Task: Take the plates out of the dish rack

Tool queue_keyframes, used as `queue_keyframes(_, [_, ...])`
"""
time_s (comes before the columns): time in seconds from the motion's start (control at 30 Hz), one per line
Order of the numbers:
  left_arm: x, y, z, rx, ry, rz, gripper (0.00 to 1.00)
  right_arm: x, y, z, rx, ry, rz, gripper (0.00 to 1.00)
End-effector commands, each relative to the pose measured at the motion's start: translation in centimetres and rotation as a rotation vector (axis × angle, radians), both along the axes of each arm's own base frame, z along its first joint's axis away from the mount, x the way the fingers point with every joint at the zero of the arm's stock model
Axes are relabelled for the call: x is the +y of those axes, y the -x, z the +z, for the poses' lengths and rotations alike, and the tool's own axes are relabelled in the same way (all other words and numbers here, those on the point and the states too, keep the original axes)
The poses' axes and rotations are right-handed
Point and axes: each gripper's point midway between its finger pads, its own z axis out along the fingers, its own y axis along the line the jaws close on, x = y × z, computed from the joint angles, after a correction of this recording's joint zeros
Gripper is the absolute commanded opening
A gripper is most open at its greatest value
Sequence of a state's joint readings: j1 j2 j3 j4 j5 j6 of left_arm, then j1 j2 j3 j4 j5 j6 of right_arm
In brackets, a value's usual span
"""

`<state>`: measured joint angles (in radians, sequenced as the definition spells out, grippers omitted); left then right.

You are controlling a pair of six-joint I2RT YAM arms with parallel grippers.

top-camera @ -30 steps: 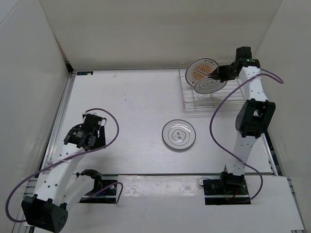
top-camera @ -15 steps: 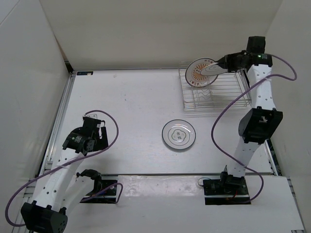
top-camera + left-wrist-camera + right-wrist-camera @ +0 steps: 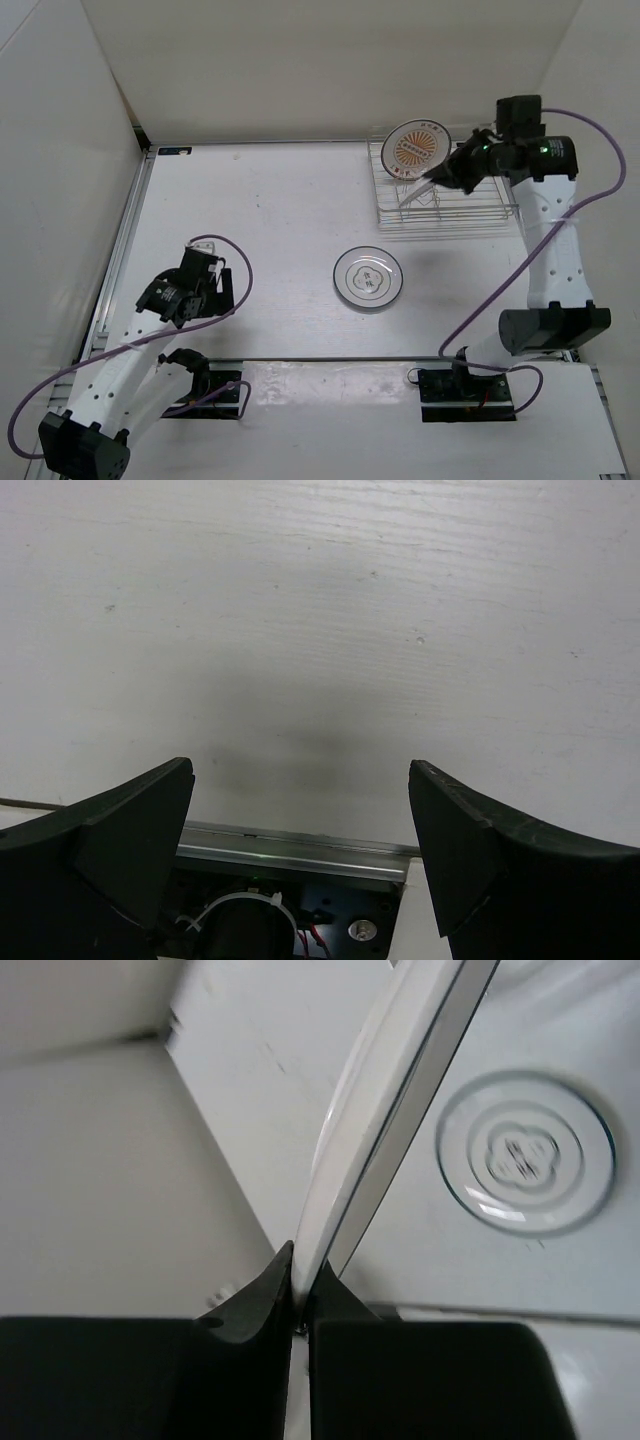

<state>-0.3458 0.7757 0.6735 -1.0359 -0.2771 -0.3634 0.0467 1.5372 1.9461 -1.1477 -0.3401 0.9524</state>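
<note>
The flower-outline plate [image 3: 527, 1153] lies below and back from the gripper, so next I should move my right gripper back and down, tilting its plate flat for release onto that one.
My right gripper [image 3: 436, 176] is shut on the rim of a white plate [image 3: 412, 197], which hangs edge-on over the dish rack [image 3: 470, 207]. In the right wrist view, that plate's rim [image 3: 385, 1110] runs up from between the pinching fingertips [image 3: 303, 1282]. An orange sunburst plate [image 3: 418, 147] stands upright at the rack's back left. Another white plate [image 3: 368, 278] with a flower outline lies flat on the table and also shows in the right wrist view [image 3: 525, 1152]. My left gripper [image 3: 190, 290] is open over bare table [image 3: 300, 780], far from the plates.
White walls close in the table on the left, back and right. A metal rail [image 3: 290, 845] and the left arm's base run along the near edge. Purple cables [image 3: 470, 320] loop beside both arms.
My right gripper has lifted the white plate out of the rack slots and turned it edge-on, its wrist swinging right and forward. The left arm has drawn back slightly toward the near edge.
</note>
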Motion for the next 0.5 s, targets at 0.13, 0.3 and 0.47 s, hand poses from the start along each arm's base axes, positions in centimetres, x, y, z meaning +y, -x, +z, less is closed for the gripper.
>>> queue_keyframes(0.13, [-1.6, -0.4, -0.2, -0.04, 0.038, -0.068, 1.0, 2.3, 9.5, -6.1, 0.246, 0.238, 0.257, 0.0])
queue_keyframes(0.3, [-2.4, -0.3, -0.7, -0.03, 0.08, -0.075, 1.0, 4.0, 10.9, -7.8, 0.287, 0.375, 0.386, 0.0])
queue_keyframes(0.47, [-3.1, -0.7, -0.4, -0.04, 0.117, -0.064, 1.0, 6.6, 10.6, -9.5, 0.328, 0.501, 0.494, 0.0])
